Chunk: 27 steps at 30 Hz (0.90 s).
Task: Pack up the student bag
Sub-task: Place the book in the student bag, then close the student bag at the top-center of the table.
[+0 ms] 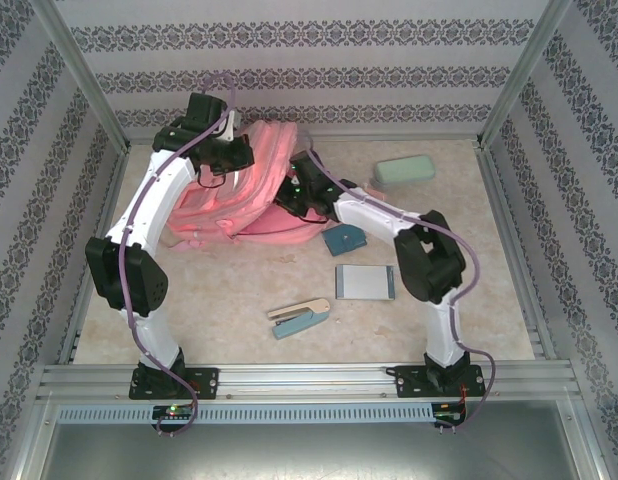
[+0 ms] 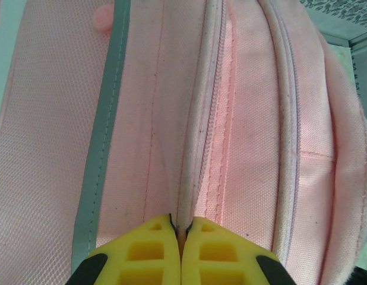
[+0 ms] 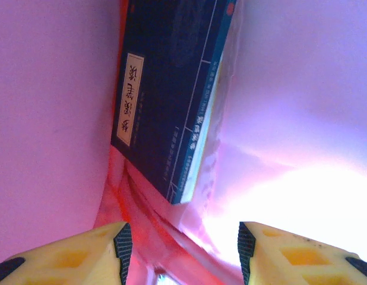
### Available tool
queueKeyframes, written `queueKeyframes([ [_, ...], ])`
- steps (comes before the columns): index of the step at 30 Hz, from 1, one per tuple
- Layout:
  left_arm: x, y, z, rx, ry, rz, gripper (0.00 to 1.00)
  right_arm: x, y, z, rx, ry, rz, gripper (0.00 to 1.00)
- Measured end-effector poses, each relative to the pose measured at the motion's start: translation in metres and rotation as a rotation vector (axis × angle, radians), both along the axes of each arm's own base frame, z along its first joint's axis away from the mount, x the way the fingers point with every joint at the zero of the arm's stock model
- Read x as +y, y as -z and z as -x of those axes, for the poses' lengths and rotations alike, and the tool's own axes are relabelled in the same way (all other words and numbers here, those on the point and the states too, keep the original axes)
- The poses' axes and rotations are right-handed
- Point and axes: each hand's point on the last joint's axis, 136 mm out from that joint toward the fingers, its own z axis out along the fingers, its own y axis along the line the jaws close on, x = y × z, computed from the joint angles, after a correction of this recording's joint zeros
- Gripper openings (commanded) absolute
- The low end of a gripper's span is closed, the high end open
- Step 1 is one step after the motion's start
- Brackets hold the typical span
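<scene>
The dark blue book is already inside the lining, so my left gripper will next lower the zipper fold toward the bag's opening (image 1: pixel 280 217) and release it there.
The student bag (image 1: pixel 221 214), a large pink backpack, lies at the back middle of the table. My left gripper (image 1: pixel 227 160) is at its top, and its yellow fingers (image 2: pixel 149 249) are shut on a fold of the bag (image 2: pixel 255 119) along the zipper seam. My right gripper (image 1: pixel 297 190) reaches into the bag's opening from the right. In the right wrist view the right gripper (image 3: pixel 182 243) stands open with nothing between its fingers, inside the pink lining (image 3: pixel 53 119). A dark blue book (image 3: pixel 171 89) leans against the lining just ahead of it.
A mint-green pencil case (image 1: pixel 404 170) lies at the back right. A small dark teal wallet with a snap strap (image 1: pixel 344 239), a grey-blue notebook (image 1: pixel 365 282) and a stapler (image 1: pixel 299 318) lie on the table in front of the bag. Patterned walls and metal rails enclose the table.
</scene>
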Motion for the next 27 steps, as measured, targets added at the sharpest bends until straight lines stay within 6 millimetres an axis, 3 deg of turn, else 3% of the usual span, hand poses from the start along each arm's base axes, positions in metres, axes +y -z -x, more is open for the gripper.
queueKeyframes([
  [3, -0.001, 0.003, 0.002, 0.001, 0.006, 0.006, 0.00, -0.027, -0.009, 0.013, -0.029, 0.009, 0.035, 0.54],
  [7, -0.003, 0.009, 0.004, 0.004, 0.015, 0.016, 0.00, -0.067, -0.005, 0.037, -0.031, 0.025, 0.105, 0.55],
  [18, -0.017, 0.063, 0.024, 0.092, 0.059, 0.016, 0.04, -0.182, 0.041, 0.107, 0.056, 0.133, 0.302, 0.56],
  [19, -0.021, 0.068, 0.027, 0.100, 0.067, 0.010, 0.08, -0.192, 0.047, 0.113, 0.071, 0.149, 0.314, 0.56],
  [23, -0.031, 0.084, 0.036, 0.121, 0.076, -0.026, 0.38, -0.226, 0.062, 0.132, 0.109, 0.194, 0.358, 0.57],
  [27, -0.041, 0.090, 0.051, 0.125, 0.079, -0.085, 0.48, -0.246, 0.070, 0.142, 0.129, 0.216, 0.385, 0.57],
])
